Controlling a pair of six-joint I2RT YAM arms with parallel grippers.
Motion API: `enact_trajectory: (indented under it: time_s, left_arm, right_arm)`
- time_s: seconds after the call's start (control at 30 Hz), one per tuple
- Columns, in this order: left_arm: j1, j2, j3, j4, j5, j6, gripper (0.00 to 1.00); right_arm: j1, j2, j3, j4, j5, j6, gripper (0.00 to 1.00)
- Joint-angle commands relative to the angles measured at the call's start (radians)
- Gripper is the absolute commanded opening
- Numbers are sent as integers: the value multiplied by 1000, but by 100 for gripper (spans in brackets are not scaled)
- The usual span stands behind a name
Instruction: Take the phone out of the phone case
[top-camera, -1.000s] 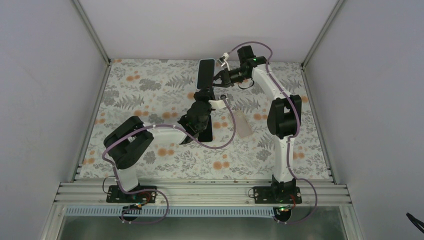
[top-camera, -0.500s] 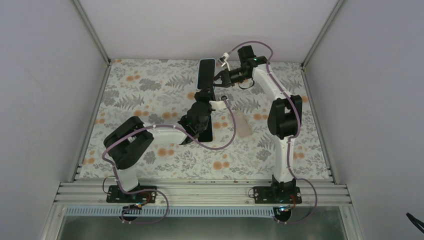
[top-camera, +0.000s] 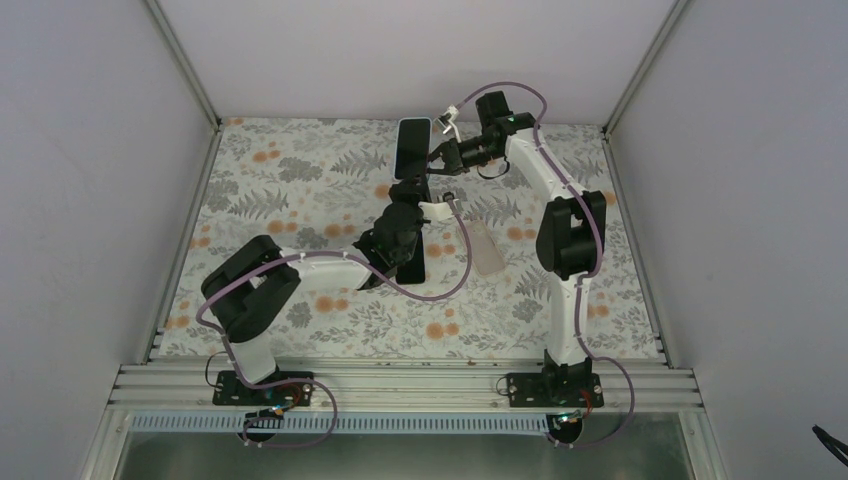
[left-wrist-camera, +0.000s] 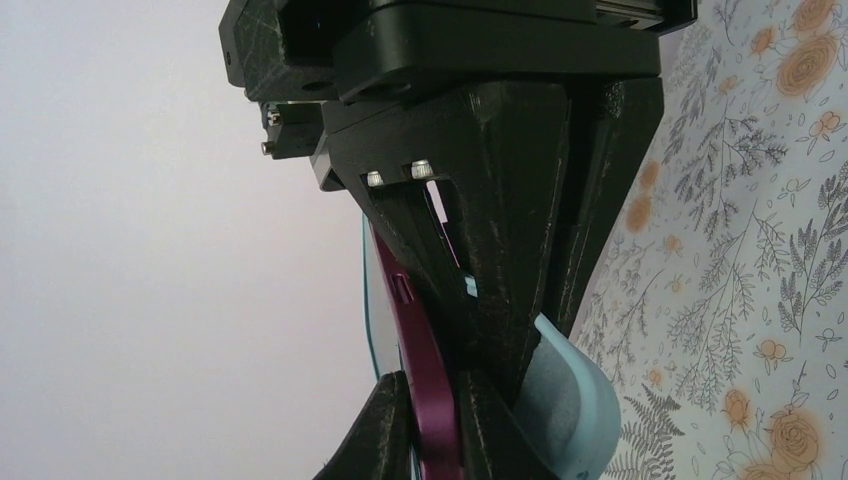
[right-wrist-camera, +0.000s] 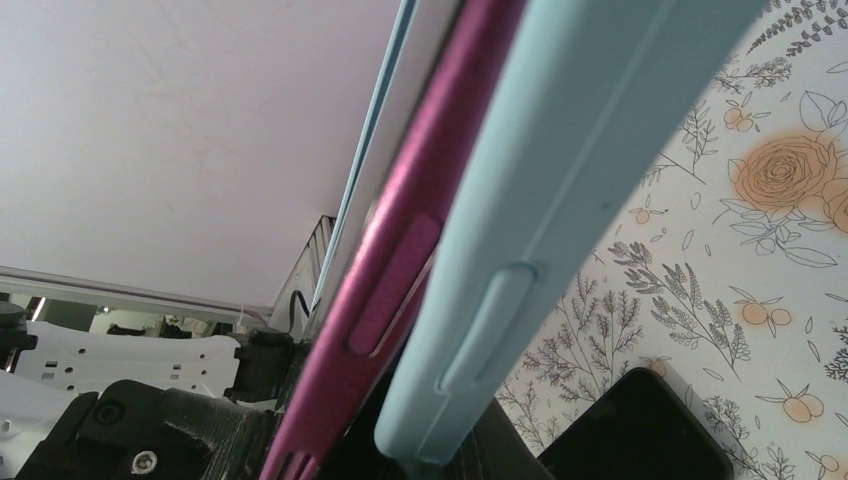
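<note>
The place beside the black phone is below and back, so my left gripper will draw back, lower and release there next, while my right gripper holds the case.
A phone (top-camera: 411, 148) with a magenta frame is held roughly flat, screen up, above the table's far middle, in a light blue case. My left gripper (top-camera: 405, 192) is shut on its lower end. In the left wrist view its fingers (left-wrist-camera: 490, 400) pinch the magenta edge (left-wrist-camera: 425, 370), and the case's corner (left-wrist-camera: 575, 390) bulges free behind one finger. My right gripper (top-camera: 437, 160) is at the phone's right edge. In the right wrist view the blue case side (right-wrist-camera: 540, 190) stands apart from the magenta frame (right-wrist-camera: 400, 270), and the jaws seem shut on the case.
A second black phone (top-camera: 413, 262) lies flat on the floral cloth below the left wrist, and it also shows in the right wrist view (right-wrist-camera: 640, 430). A pale clear case (top-camera: 487, 248) lies to its right. White walls close the cell on three sides.
The held phone and both grippers have shifted only slightly. Both grips look the same.
</note>
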Motion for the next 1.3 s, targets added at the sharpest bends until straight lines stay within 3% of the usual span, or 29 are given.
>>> enact_trajectory:
  time_s: [0.0, 0.83, 1.1, 1.27]
  left_arm:
    - [-39, -134, 0, 69, -108, 107, 2]
    - [-40, -220, 25, -85, -106, 43, 2]
    - [-60, -184, 38, -122, -89, 24, 2]
    - [-61, -172, -34, -27, -95, 100, 2]
  right_arm:
    - [-148, 27, -10, 257, 529, -185, 3]
    - [-165, 34, -30, 336, 736, -234, 3]
    - [-174, 42, 9, 259, 562, -198, 3]
    - [-213, 42, 22, 153, 444, -195, 3]
